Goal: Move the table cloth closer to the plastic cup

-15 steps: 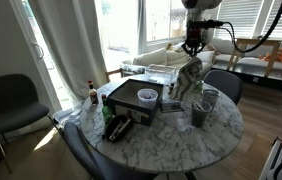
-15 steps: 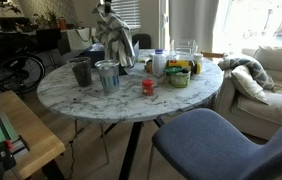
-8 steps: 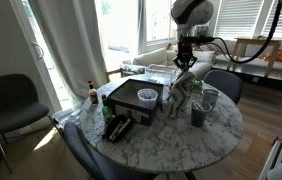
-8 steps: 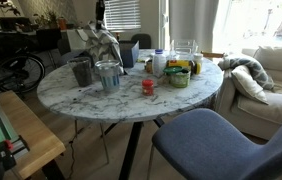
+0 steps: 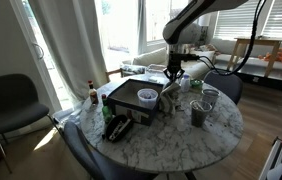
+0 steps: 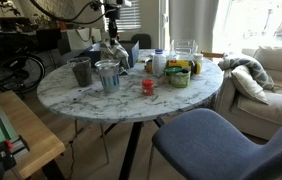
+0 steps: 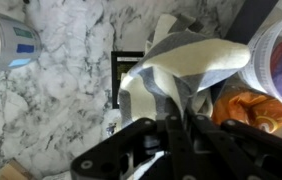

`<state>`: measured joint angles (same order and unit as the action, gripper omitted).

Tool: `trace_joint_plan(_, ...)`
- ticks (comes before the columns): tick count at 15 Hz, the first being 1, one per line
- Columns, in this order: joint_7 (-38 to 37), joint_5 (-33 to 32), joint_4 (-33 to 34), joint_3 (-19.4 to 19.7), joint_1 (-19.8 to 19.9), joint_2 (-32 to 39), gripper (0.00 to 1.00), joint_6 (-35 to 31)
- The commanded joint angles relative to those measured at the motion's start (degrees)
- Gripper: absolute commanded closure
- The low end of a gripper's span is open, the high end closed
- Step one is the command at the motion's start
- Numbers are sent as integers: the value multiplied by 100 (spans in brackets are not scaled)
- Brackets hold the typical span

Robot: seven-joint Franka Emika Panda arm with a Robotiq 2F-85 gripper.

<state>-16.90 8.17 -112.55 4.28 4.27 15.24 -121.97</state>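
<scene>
The spot on the marble beside the clear cup lies below my gripper, so I will next lower, easing away from the black tray, and release the fold there.
The table cloth is a crumpled grey-and-white cloth, hanging from my gripper down onto the marble table. In exterior view 1 it sits just left of the cups, and in exterior view 2 just behind them; it also shows here under the gripper. The clear plastic cup stands beside a dark cup; they also show in an exterior view, the clear cup and the dark cup. In the wrist view the gripper is shut on a fold of the cloth.
A black tray with a white bowl lies next to the cloth. Bottles and black items sit near the table edge. Jars and a small red cup stand mid-table. Chairs surround it.
The gripper has come down and moved toward the black tray with the cloth in it; the cloth went from hanging in the air to hanging with its lower part on the table.
</scene>
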Motion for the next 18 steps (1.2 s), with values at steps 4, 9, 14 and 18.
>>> trace_joint_plan(4, -47, -314, 785, 203, -16, 1190, 98, -432)
trace_joint_plan(9, -7, -1080, 1212, 487, -85, 1784, 98, -117)
trace_joint_plan(14, 196, -1450, 1383, 497, -62, 1930, 67, 315)
trace_joint_plan(18, 389, -1100, 1053, 290, 2, 1226, 39, 318)
